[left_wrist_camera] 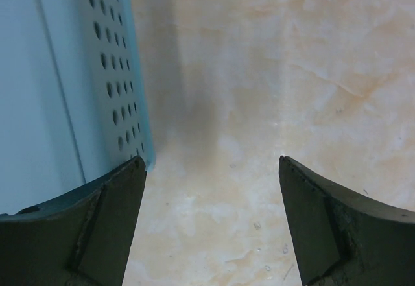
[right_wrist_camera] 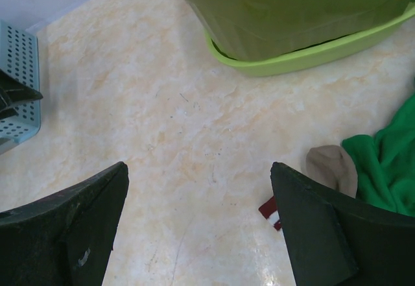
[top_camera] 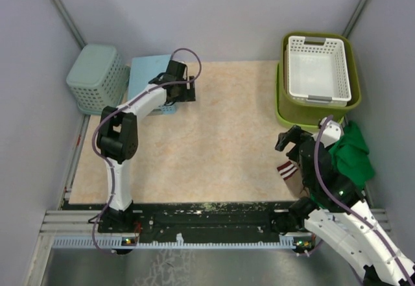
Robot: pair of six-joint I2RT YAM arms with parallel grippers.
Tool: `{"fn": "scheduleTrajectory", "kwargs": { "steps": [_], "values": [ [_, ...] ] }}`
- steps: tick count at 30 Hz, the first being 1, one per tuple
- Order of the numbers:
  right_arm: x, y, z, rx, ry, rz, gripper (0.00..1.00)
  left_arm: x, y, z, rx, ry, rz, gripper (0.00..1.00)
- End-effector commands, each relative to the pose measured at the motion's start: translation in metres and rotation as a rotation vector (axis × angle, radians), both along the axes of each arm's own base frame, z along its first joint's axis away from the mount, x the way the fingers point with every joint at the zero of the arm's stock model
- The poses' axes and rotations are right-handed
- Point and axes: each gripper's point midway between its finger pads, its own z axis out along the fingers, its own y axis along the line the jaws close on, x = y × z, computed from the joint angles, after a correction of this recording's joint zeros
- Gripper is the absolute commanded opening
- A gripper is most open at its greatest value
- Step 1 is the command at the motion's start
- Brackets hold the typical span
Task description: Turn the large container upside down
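Observation:
The white basket's long rim (top_camera: 289,65) facing the pale blue basket lies outward of my right gripper. My right gripper needs to move outward over the stack and onto that rim next.
The large lime-green container (top_camera: 280,115) stands upright at the back right, showing only as a rim under the stack. An olive-green basket (top_camera: 352,56) sits inside it, and a white basket (top_camera: 319,71) sits in that. In the right wrist view the lime rim (right_wrist_camera: 311,56) lies under the olive wall (right_wrist_camera: 292,7). My right gripper (top_camera: 285,144) is open and empty, just in front of the stack; it also shows in its wrist view (right_wrist_camera: 200,169). My left gripper (top_camera: 188,91) is open and empty at the back left, far from the container; its wrist view (left_wrist_camera: 213,169) shows bare table between the fingers.
A pale blue perforated basket (top_camera: 146,78) lies upside down beside my left gripper, also in the left wrist view (left_wrist_camera: 65,72). A mint basket (top_camera: 97,78) stands in the back left corner. A green cloth (top_camera: 350,153), a beige item (right_wrist_camera: 334,169) and a red-and-white striped piece (top_camera: 286,169) lie by my right arm. Grey walls enclose the table.

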Motion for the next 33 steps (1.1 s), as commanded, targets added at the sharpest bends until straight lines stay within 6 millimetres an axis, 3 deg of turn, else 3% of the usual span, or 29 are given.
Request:
{"fn": "scheduleTrajectory", "kwargs": {
  "steps": [1,8,10,13,16,20,24,28,33],
  "values": [
    [-0.002,-0.005,0.024,0.046,-0.059,-0.022,0.9,0.02,0.036,0.018,0.007,-0.032,0.059,0.88],
    [0.004,-0.004,0.035,0.01,-0.087,-0.02,0.9,0.007,0.064,0.024,0.033,-0.033,0.101,0.88],
    [0.012,0.002,0.045,-0.034,-0.105,0.019,0.9,0.003,0.063,0.03,0.011,-0.035,0.083,0.89],
    [0.033,0.01,0.057,-0.167,-0.052,0.04,0.92,-0.005,0.039,0.056,-0.062,-0.055,-0.013,0.9],
    [0.059,0.014,0.083,-0.271,0.008,0.042,0.95,-0.019,0.01,0.091,-0.073,-0.115,-0.093,0.92],
    [0.099,0.008,0.117,-0.292,0.02,0.059,0.97,-0.051,-0.032,0.123,-0.108,-0.146,-0.213,0.96],
    [0.135,-0.026,0.14,-0.195,0.013,0.023,0.97,-0.095,-0.057,0.123,-0.19,-0.119,-0.302,1.0],
    [0.17,-0.036,0.148,-0.203,0.02,0.057,0.94,-0.144,-0.075,0.115,-0.291,-0.072,-0.364,1.0],
    [0.215,-0.036,0.119,-0.236,0.175,0.119,0.78,-0.193,-0.089,0.097,-0.324,-0.007,-0.407,1.0]
  ]
}}
